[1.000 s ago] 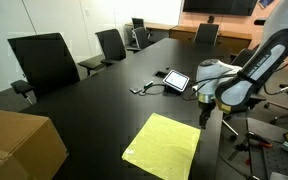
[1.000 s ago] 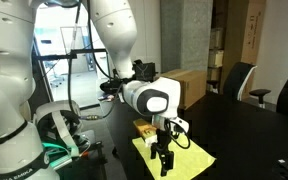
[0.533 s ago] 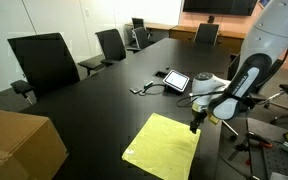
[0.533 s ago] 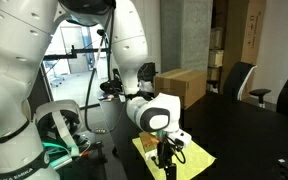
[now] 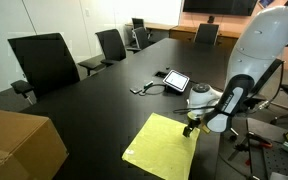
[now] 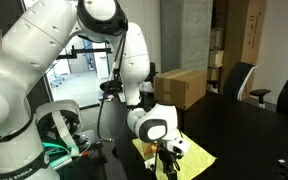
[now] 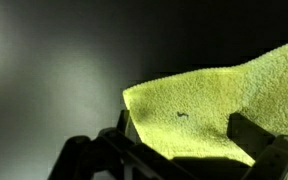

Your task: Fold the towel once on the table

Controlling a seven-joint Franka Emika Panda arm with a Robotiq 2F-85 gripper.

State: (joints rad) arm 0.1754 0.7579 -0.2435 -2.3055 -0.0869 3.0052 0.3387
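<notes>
My gripper stays low next, edges slightly toward the tip of the towel's corner [image 7: 142, 102] and closes on the cloth between its fingers.
The yellow-green towel [image 5: 162, 146] lies flat on the long black table [image 5: 94, 105] near its edge. It also shows in an exterior view [image 6: 196, 160] and covers the lower right part of the wrist view [image 7: 219, 105]. My gripper [image 5: 191, 127] is down at the towel's far corner, close to the table top. In the wrist view the open fingers [image 7: 189, 140] straddle that corner, one on each side, not closed on the cloth. In an exterior view the gripper [image 6: 171, 160] stands low over the towel.
A white-framed tablet [image 5: 175, 80] with a cable lies beyond the towel. A brown cardboard box [image 5: 19, 145] sits at the near end of the table. Black office chairs [image 5: 46, 62] line the far side. Equipment stands beside the table edge [image 5: 274, 130].
The arm has lowered, bringing my gripper down from above the table to the towel's far corner. The towel has not moved.
</notes>
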